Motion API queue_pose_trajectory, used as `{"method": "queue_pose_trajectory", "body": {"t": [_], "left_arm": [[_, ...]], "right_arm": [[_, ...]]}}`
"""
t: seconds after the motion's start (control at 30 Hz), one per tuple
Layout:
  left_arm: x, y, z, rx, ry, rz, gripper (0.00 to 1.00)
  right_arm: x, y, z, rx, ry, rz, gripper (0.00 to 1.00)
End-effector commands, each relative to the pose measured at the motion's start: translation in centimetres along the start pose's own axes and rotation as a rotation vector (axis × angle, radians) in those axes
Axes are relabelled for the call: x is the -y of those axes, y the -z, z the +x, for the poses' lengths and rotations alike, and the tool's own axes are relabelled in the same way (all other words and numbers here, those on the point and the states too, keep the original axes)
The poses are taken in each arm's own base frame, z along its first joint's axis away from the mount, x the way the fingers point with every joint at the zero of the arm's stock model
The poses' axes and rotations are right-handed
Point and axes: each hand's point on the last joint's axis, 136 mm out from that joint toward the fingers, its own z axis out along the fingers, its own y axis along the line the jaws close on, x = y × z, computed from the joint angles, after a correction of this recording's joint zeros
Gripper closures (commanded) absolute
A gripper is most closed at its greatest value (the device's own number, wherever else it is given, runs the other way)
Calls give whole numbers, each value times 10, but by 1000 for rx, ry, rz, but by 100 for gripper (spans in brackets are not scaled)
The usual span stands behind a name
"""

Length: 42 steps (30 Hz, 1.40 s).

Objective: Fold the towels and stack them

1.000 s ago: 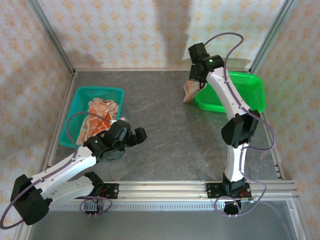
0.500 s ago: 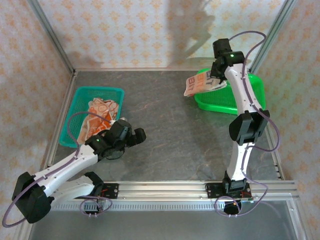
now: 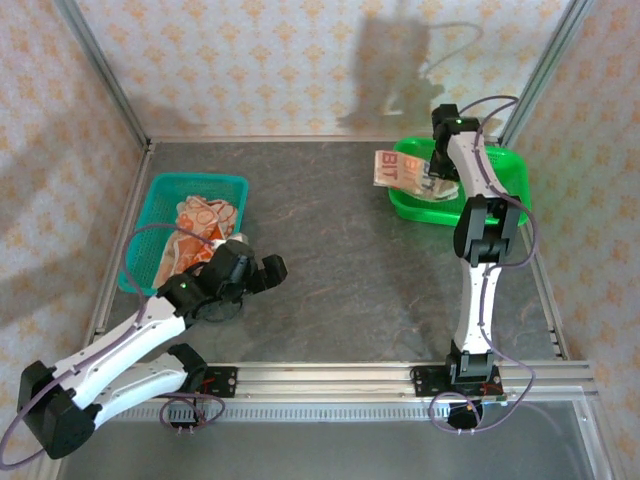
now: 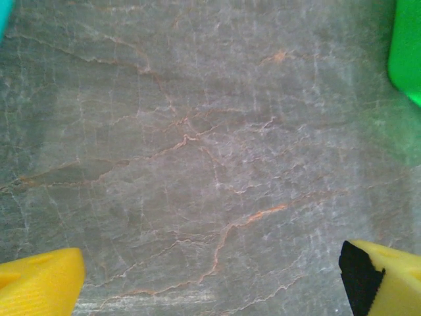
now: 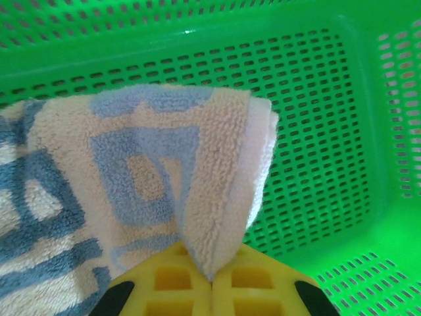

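My right gripper should next move away from the teal basket [image 3: 163, 203] over the green basket's mesh bottom and let go of the cream towel's fold, since the towel's end hangs over the green basket's rim.
A cream towel [image 3: 399, 167] with grey and orange lettering hangs over the left rim of the green basket [image 3: 503, 170]. My right gripper [image 3: 438, 166] is shut on its folded edge. In the right wrist view the yellow jaws of that gripper [image 5: 210, 282] pinch the towel's fold [image 5: 164, 164] above the basket's mesh floor [image 5: 316, 138]. Orange patterned towels [image 3: 203, 224] lie heaped in the teal basket [image 3: 163, 203]. My left gripper [image 3: 264, 271] stands open just right of that basket, high over the bare table. Its yellow fingertips [image 4: 39, 287] are far apart, nothing between them.
The grey marbled table [image 3: 330, 250] stretches between the two baskets. Metal frame posts and papered walls close in the back and sides. A rail [image 3: 340, 375] runs along the near edge. A corner of the green basket [image 4: 408, 52] shows in the left wrist view.
My right arm has carried the cream towel rightward and down, from beside the green basket to over its rim. The left arm has barely shifted and stays open.
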Motion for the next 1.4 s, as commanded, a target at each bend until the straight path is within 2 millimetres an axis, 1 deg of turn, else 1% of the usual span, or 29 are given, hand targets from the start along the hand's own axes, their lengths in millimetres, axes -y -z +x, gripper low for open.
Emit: {"method": "queue_pose_trajectory", "body": {"t": [0.0,0.17,0.43,0.57,0.73,0.87,1.13,1.27,1.33,1.37], "left_arm": [[-18,5,-4,38,10,-60,0],[-19,5,-4,38,12,-68,0],[-21,3,-4,41,7,-73,0],[-20,2,-4,37,3,-76,0],[-21,1,-4,29,-5,-81,0],[-21,1,-4,30,-9,-82,0],[-21,-1,-3,21,-9,-82,0],[-22,0,-2,16,-10,-84,0],[-22,1,-2,16,-10,-84,0],[-23,2,-2,20,-9,-85,0]], "right_arm": [[15,2,-16,43,-44,45,100],[19,-16,-9,10,-26,90,100],[28,-22,-6,-4,-23,116,100],[31,-22,-6,-1,-22,128,100],[44,-17,-11,20,-39,183,100],[53,-9,-13,31,-61,175,100],[55,-8,-15,31,-79,166,100],[53,-8,-16,31,-84,154,100],[52,-8,-16,30,-85,146,88],[51,-7,-17,30,-86,138,76]]}}
